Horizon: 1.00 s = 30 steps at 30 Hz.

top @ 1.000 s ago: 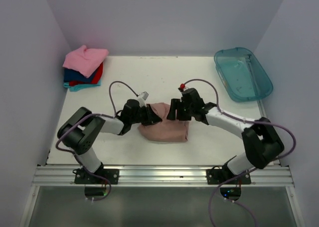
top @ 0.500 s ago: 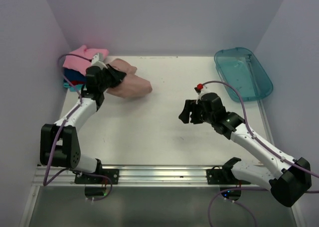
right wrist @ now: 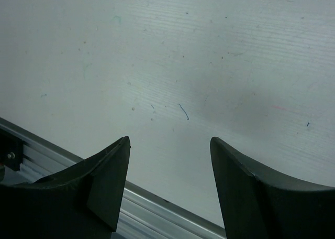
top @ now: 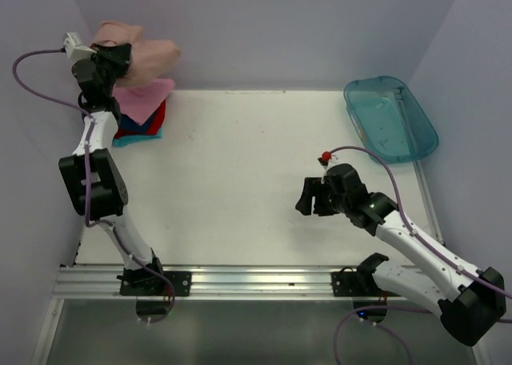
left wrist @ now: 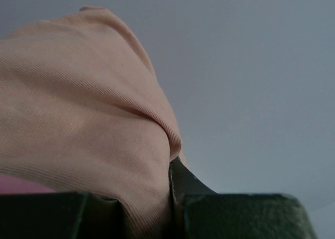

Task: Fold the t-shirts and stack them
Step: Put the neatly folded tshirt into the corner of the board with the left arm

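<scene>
My left gripper lowers the folded dusty pink-brown tee onto the bright pink tee atop the stack (top: pixel 146 99) (left wrist: pixel 21 185) next and releases it there, since that stack is below it.
My left gripper (top: pixel 120 61) is shut on the folded dusty pink-brown tee (top: pixel 148 59) and holds it high above the stack at the table's far left corner. In the left wrist view the tee (left wrist: pixel 78 118) fills the left half, pinched between the dark jaws. The stack has a bright pink tee (top: pixel 144 102) on top, with red (top: pixel 158 117), blue (top: pixel 124 125) and teal (top: pixel 136 139) tees under it. My right gripper (top: pixel 308 197) is open and empty, low over bare table at the right centre; its fingertips (right wrist: pixel 120 150) stand wide apart.
A translucent teal plastic tub (top: pixel 390 118) sits at the far right corner. White walls close in the left, back and right sides. The aluminium rail (top: pixel 256 281) runs along the near table edge and also shows in the right wrist view (right wrist: pixel 63 158).
My left arm carried the pink-brown tee from the table's middle to the far left and lifted it above the stack. My right gripper drew back to the right.
</scene>
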Tool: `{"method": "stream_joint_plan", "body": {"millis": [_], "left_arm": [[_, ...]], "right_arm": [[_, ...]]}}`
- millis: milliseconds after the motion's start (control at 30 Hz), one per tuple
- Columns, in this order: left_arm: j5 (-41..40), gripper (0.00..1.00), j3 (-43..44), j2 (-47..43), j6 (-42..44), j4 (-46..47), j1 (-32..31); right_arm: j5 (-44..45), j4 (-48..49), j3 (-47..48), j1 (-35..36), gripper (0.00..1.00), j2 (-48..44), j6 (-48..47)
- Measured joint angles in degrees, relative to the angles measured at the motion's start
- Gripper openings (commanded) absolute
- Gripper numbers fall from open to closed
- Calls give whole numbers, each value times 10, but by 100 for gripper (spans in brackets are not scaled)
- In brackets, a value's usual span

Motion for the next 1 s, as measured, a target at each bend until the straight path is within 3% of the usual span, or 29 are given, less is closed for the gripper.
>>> {"method": "stream_joint_plan", "body": {"millis": [200, 400, 467, 500, 567, 800, 1000], "left_arm": [[9, 0, 43, 151, -56, 85, 46], [7, 3, -76, 257, -122, 124, 82], [6, 30, -86, 247, -134, 141, 85], [4, 65, -88, 241, -137, 141, 84], [0, 100, -93, 232, -139, 139, 81], [-18, 100, -123, 127, -146, 67, 77], [-94, 100, -224, -140, -144, -74, 70]], "right_arm": [[1, -30, -1, 0, 66, -37, 9], [1, -66, -1, 0, 67, -69, 13], [1, -69, -1, 0, 67, -74, 13], [1, -70, -1, 0, 68, -75, 13], [-1, -70, -2, 0, 68, -73, 13], [-6, -63, -33, 0, 70, -73, 13], [-19, -47, -36, 0, 74, -50, 8]]}}
